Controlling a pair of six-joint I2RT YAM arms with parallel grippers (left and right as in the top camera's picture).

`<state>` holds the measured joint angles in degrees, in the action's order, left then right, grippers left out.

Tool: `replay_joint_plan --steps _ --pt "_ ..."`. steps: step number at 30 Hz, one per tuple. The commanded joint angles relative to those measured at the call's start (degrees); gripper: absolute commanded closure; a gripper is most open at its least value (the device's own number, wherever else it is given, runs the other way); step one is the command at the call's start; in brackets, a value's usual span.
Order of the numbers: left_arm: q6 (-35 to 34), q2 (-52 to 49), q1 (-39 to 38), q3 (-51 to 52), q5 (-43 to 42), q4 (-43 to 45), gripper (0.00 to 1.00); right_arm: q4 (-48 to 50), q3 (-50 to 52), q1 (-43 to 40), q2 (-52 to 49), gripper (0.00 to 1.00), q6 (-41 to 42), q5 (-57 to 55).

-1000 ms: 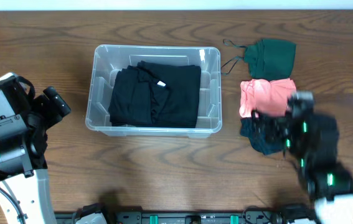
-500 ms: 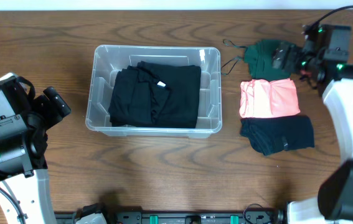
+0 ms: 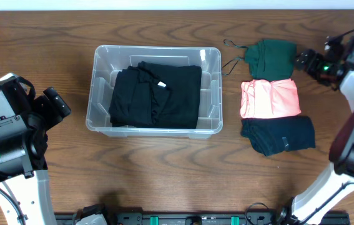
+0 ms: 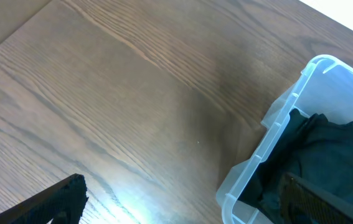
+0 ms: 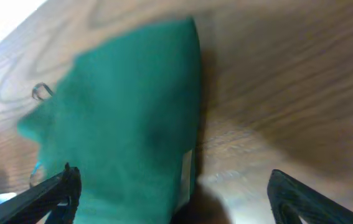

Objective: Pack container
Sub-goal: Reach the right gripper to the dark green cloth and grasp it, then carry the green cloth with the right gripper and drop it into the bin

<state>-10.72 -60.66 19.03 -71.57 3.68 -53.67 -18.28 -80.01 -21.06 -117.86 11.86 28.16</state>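
Next, my right gripper should lower and shift toward the container onto the dark green garment's edge (image 3: 291, 67) (image 5: 181, 163) farthest from the container, because that edge borders bare table.
The clear plastic container (image 3: 103, 55) stands left of centre and holds a folded black garment (image 3: 157, 95); its corner shows in the left wrist view (image 4: 288, 109). Right of it lie a folded dark green garment (image 3: 271, 57), a pink one (image 3: 270, 99) and a dark navy one (image 3: 279, 135). My right gripper (image 3: 303, 60) is open and empty at the green garment's right edge, which shows in the left half of the right wrist view (image 5: 120, 118). My left gripper (image 4: 182, 205) is open and empty above bare table left of the container.
The wooden table (image 3: 164, 169) runs to a pale back edge. Thin straps (image 3: 234, 55) trail from the green garment toward the container. The left arm's body (image 3: 11, 134) stands at the table's left front.
My right arm has swung from the front right over the navy garment up to the back right, and now sits by the green garment's right edge. The left arm has not moved.
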Motion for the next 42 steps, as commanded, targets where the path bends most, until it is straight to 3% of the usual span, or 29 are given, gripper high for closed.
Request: replay_joint_plan --steps 1,6,11,16,19,24,28,33,36,42 --pt "-0.55 0.04 0.31 0.09 0.87 -0.09 0.02 2.36 -0.92 1.29 -3.43 0.1 3.41 3.85" --pt "-0.55 0.04 0.31 0.09 0.87 -0.09 0.02 4.28 -0.92 3.54 -5.84 0.15 4.44 4.11" --pt "-0.55 0.04 0.31 0.09 0.87 -0.09 0.02 4.42 -0.87 6.62 -6.03 0.3 4.42 1.73" --pt "-0.55 0.04 0.31 0.09 0.87 -0.09 0.02 4.02 -0.87 7.69 -6.03 0.82 4.44 -2.32" --pt "-0.55 0.04 0.31 0.09 0.87 -0.09 0.02 3.04 -0.87 7.02 -6.01 0.97 4.46 -2.14" --pt "-0.55 0.04 0.31 0.09 0.87 -0.09 0.02 2.45 -0.9 4.59 -5.31 0.99 4.42 7.26" --pt "-0.55 0.04 0.31 0.09 0.87 -0.11 0.02 3.89 -0.9 3.08 -2.36 0.99 5.07 21.49" --pt "-0.55 0.04 0.31 0.09 0.87 -0.09 0.02 11.89 -0.9 2.93 5.11 0.99 14.82 42.69" --pt "-0.52 0.04 0.31 0.09 0.87 -0.09 0.02 14.56 -0.9 3.98 10.91 0.99 18.95 46.31" --pt "-0.55 0.04 0.31 0.09 0.87 -0.09 0.02 16.44 -0.9 10.64 22.47 0.99 19.45 46.12"
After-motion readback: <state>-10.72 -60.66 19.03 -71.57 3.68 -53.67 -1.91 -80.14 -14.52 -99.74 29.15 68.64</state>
